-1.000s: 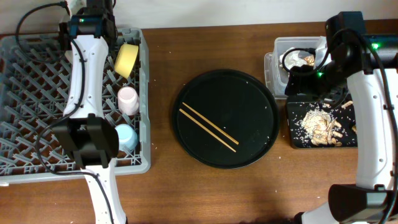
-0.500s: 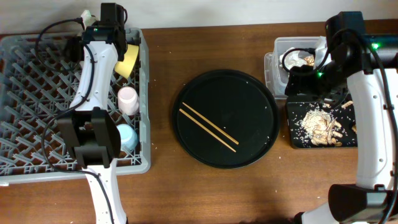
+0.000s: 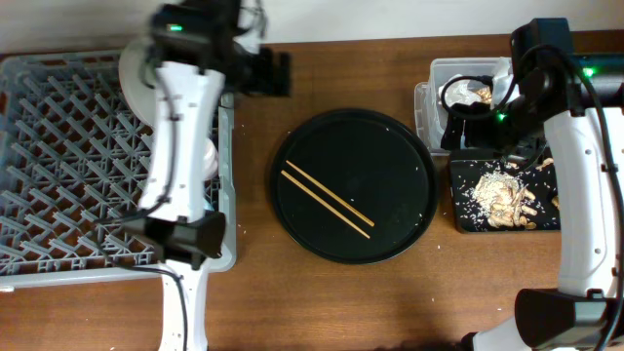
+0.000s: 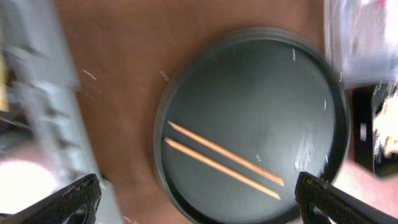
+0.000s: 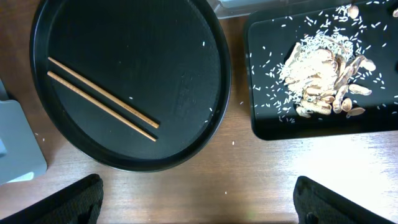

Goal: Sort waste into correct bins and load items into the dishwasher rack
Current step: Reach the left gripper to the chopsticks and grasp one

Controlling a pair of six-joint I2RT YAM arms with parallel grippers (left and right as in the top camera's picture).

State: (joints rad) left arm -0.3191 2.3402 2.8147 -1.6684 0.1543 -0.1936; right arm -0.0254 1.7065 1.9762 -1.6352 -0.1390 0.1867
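The chopstick nearer the tray's centre lies at a slant below my left gripper, to its right in the overhead view. I will swing my left gripper over, turn it and lower it astride the middle of the chopstick.
Two wooden chopsticks lie side by side on the round black serving tray. My left gripper hangs open and empty over the table between the grey dishwasher rack and that tray. A pale plate stands at the rack's back edge. My left arm hides the bowl and most of the cups. My right gripper is open and empty by the clear tub, which holds crumpled paper. Food scraps lie in the black bin.
The rack's corner shows left of the serving tray in the right wrist view. Crumbs and rice grains are scattered on the brown table round the black bin. The clear tub is blurred in the left wrist view.
My left gripper has left the rack's back edge by the yellow bowl and swung right over the table, now open. My right gripper has spread slightly wider in place.
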